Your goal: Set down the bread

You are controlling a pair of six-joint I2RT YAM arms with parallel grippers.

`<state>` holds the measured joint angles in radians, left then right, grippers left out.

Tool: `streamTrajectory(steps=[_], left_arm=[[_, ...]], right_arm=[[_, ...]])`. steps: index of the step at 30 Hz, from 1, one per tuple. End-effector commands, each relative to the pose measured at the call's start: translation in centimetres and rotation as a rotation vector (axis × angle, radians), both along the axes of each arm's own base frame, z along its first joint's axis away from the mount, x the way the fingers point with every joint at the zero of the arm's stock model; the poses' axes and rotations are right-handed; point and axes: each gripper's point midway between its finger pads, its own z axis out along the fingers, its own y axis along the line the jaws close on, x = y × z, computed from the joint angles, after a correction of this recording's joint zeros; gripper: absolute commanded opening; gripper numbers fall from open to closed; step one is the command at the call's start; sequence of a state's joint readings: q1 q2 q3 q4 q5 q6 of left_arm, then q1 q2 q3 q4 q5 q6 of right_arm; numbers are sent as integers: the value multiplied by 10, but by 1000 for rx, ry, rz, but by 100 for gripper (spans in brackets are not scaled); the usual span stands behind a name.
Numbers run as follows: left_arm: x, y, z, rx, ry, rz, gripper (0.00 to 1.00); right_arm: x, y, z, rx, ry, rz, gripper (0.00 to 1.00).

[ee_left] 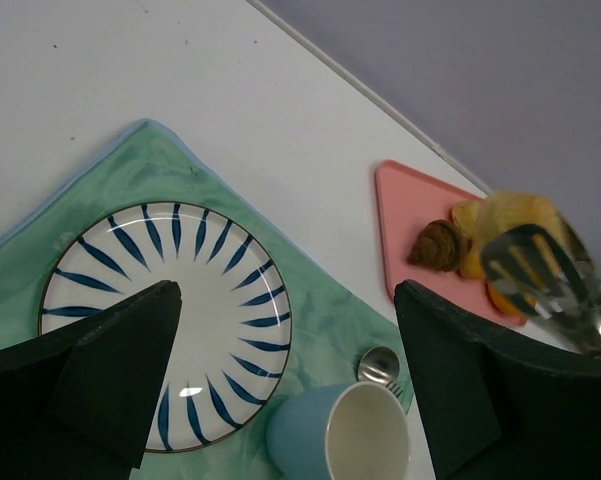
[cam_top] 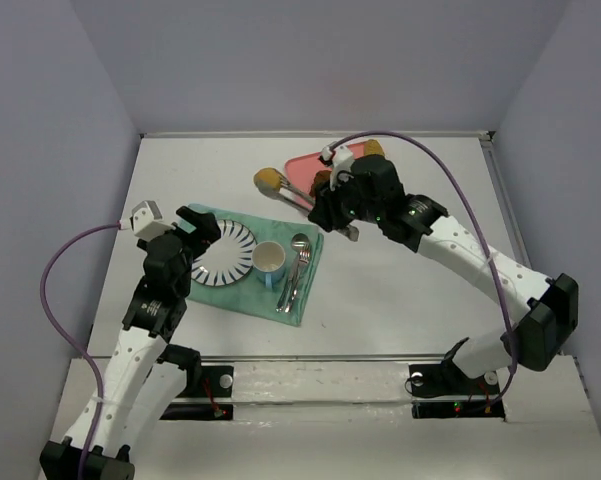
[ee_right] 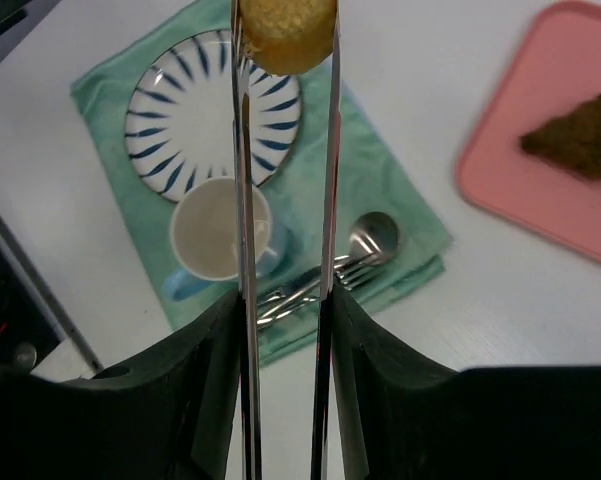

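Observation:
The empty plate is to the left of my right gripper in the top view. My right gripper will next swing over, lower the bun (cam_top: 271, 180) onto the plate and let the tongs spread to release it.
My right gripper (cam_top: 332, 208) (ee_right: 283, 300) is shut on a pair of metal tongs (ee_right: 242, 200) (cam_top: 298, 193). The tongs' tips pinch the round golden-yellow bun (ee_right: 285, 30) (cam_top: 271, 180) in the air, between the pink tray (cam_top: 302, 163) and the blue-striped white plate (cam_top: 225, 252). The bun also shows in the left wrist view (ee_left: 515, 215). The dark brown wedge pastry (ee_right: 580, 140) (ee_left: 440, 245) lies on the pink tray (ee_right: 510, 170). My left gripper (cam_top: 202, 232) (ee_left: 285, 300) is open and empty, hovering over the plate (ee_left: 180, 300).
A green cloth (cam_top: 305, 285) carries the plate, a blue cup (cam_top: 270, 262) (ee_left: 350, 435) and a spoon and fork (cam_top: 298, 265) (ee_right: 365, 245). Other orange and golden pastries sit on the tray (ee_left: 475, 262). Grey walls close in the table on three sides.

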<state>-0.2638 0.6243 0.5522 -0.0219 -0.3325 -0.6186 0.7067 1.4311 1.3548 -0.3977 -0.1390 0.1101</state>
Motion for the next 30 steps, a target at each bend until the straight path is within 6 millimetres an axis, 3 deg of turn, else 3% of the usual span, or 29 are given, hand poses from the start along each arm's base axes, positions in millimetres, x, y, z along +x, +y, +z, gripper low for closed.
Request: streamTrajectory(steps=[1,5,6,7,8,11,16,21,30], left_arm=[[-6,9,34,-34,-82,46,99],[-11,14,36,-52,-89,77,99],[-12,14,36,-53,-89,74,99],[-12,13,38,-56,-97,69,99],[-13,12,38,-59,-102,63,99],[-14,12,38,-59,-103,57,99],[-13,11,36,-57,-99,54,99],[-12,11,36,-56,-99,55,99],[-14,11,36,-59,-104,52,99]], right_arm=[[-25,61,2,27,-29,258,30],[-37,101,-20,-20,4,347,31],[-36,111,-15,-16,-3,358,31],[-35,119,-39,-72,18,386,31],[-37,133,-49,-93,27,409,32],[-41,145,-66,-145,54,429,34],[-36,150,-79,-186,64,411,51],[-35,149,-77,-186,63,402,64],[-26,149,-58,-160,40,338,60]])
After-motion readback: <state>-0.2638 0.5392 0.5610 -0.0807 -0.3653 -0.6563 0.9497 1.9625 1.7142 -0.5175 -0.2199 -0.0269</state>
